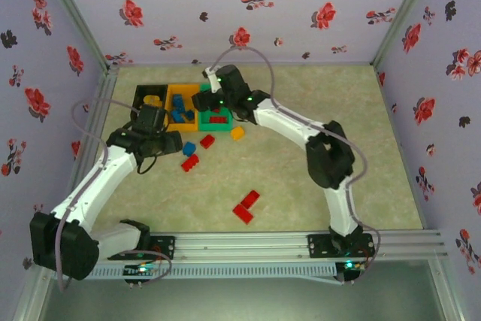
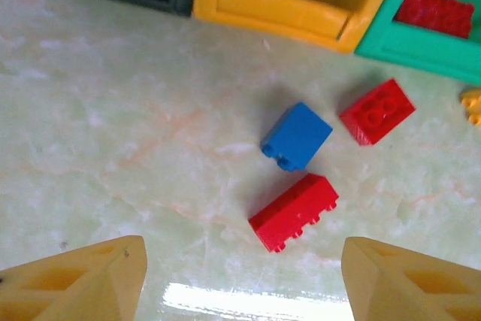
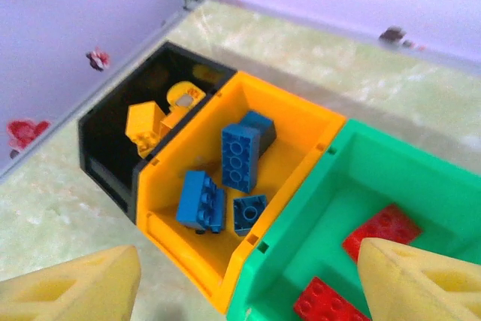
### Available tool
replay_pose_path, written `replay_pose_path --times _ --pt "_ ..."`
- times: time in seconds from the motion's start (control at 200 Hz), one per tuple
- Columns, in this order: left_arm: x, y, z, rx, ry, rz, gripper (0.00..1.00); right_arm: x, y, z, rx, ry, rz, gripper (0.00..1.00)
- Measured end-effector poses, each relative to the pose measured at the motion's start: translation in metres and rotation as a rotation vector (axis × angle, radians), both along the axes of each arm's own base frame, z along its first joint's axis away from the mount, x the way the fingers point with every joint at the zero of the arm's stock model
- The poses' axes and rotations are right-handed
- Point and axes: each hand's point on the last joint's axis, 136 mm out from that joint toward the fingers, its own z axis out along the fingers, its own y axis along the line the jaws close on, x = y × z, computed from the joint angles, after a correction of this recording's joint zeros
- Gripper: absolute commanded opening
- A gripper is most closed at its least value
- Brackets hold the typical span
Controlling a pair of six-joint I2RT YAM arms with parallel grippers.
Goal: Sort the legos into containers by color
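The left gripper moves down with open fingers onto the near half of the long red lego (image 2: 294, 211) next, as the blue lego lies close by the red lego's far end.
Three containers stand side by side at the back left: a black bin (image 3: 105, 157) holding yellow legos (image 3: 154, 122), an orange-yellow bin (image 3: 289, 101) holding several blue legos (image 3: 240, 155), and a green bin (image 3: 406, 146) holding red legos (image 3: 387, 231). My right gripper (image 3: 248, 291) hangs open and empty over the orange and green bins. On the table in front lie a blue lego (image 2: 297, 135), a long red lego (image 2: 294, 211), a square red lego (image 2: 376, 110) and a yellow lego (image 2: 472, 104). My left gripper (image 2: 240, 283) is open above the table, just short of the long red lego.
Two more red legos (image 1: 245, 206) lie near the middle of the table's front edge. The bins (image 1: 180, 107) sit close to the left wall. The right arm's elbow (image 1: 328, 157) stands out over the right side. Flowered walls close in three sides.
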Motion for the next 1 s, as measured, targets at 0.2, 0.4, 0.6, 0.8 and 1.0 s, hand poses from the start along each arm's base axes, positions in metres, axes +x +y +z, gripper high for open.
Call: replay_pose_path --times 0.2,0.4,0.6,0.8,1.0 --pt "-0.003 -0.009 -0.029 0.023 0.073 -0.022 0.69 -0.026 -0.038 0.047 0.051 -0.064 -0.057 0.78" --pt "-0.001 -0.023 -0.06 0.041 0.129 -0.064 0.67 -0.036 -0.057 0.019 0.004 -0.025 -0.096 0.78" --pt "0.002 -0.037 -0.085 0.059 0.179 -0.112 0.64 -0.04 -0.07 -0.017 -0.046 0.039 -0.127 0.77" --pt "0.003 -0.043 -0.099 0.069 0.207 -0.15 0.55 -0.042 -0.077 -0.027 -0.055 0.06 -0.144 0.77" --pt "0.005 -0.052 -0.105 0.057 0.212 -0.181 0.52 -0.041 -0.081 -0.024 -0.052 0.057 -0.156 0.77"
